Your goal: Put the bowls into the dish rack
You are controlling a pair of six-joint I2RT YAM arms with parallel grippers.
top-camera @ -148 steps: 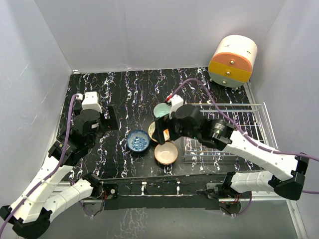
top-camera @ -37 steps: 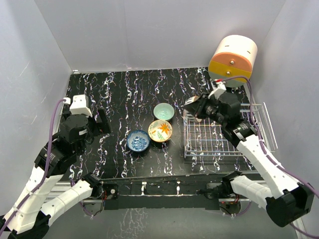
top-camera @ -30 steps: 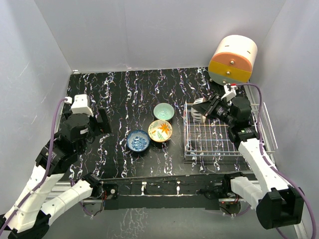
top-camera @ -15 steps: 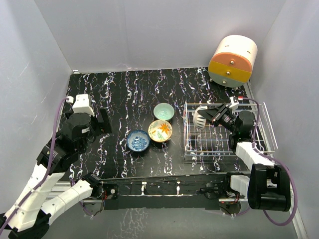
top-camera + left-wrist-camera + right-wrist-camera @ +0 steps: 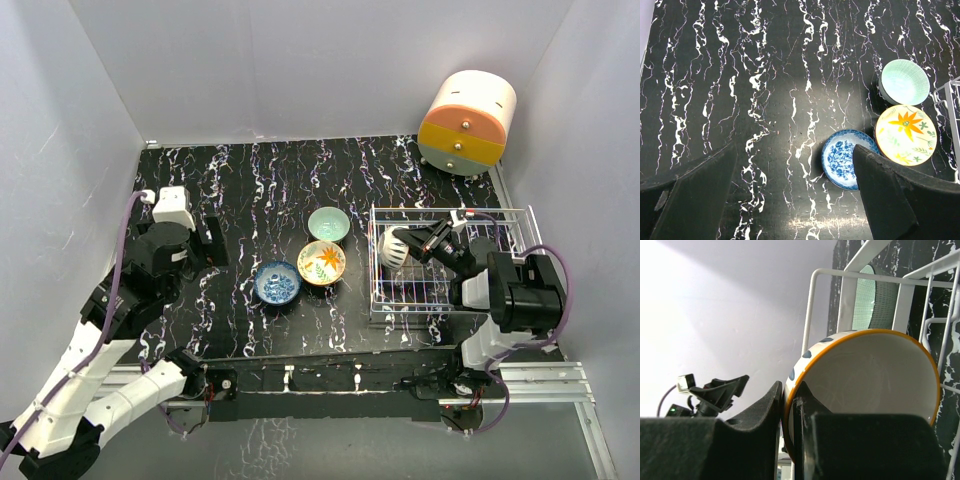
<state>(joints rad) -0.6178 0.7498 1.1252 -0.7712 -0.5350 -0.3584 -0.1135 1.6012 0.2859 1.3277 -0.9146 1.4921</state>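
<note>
The white bowl crowds the dish rack's end wires, so my right gripper shifts slightly outward and to the right in the top view next, away from the wires.
My right gripper (image 5: pixel 410 244) is shut on the rim of a white bowl (image 5: pixel 392 249) with blue spots and an orange edge. The bowl stands on edge at the left end of the white wire dish rack (image 5: pixel 440 210). The right wrist view shows the fingers pinching the bowl's (image 5: pixel 875 375) wall, with rack wires (image 5: pixel 812 315) behind. Three bowls sit on the black table: teal (image 5: pixel 328 224), orange-flowered (image 5: pixel 321 262), blue-patterned (image 5: pixel 276 283). My left gripper (image 5: pixel 207 243) hangs open above the table, left of them. In its view the blue bowl (image 5: pixel 842 157) lies by the right finger.
A cream-and-orange round drawer unit (image 5: pixel 468 122) stands at the back right corner, behind the rack. Grey walls close in the table on three sides. The right arm is folded low along the rack's right half.
The right arm has carried the spotted bowl from the table's middle over to the rack and lowered it into the left end. The left arm shifted slightly.
</note>
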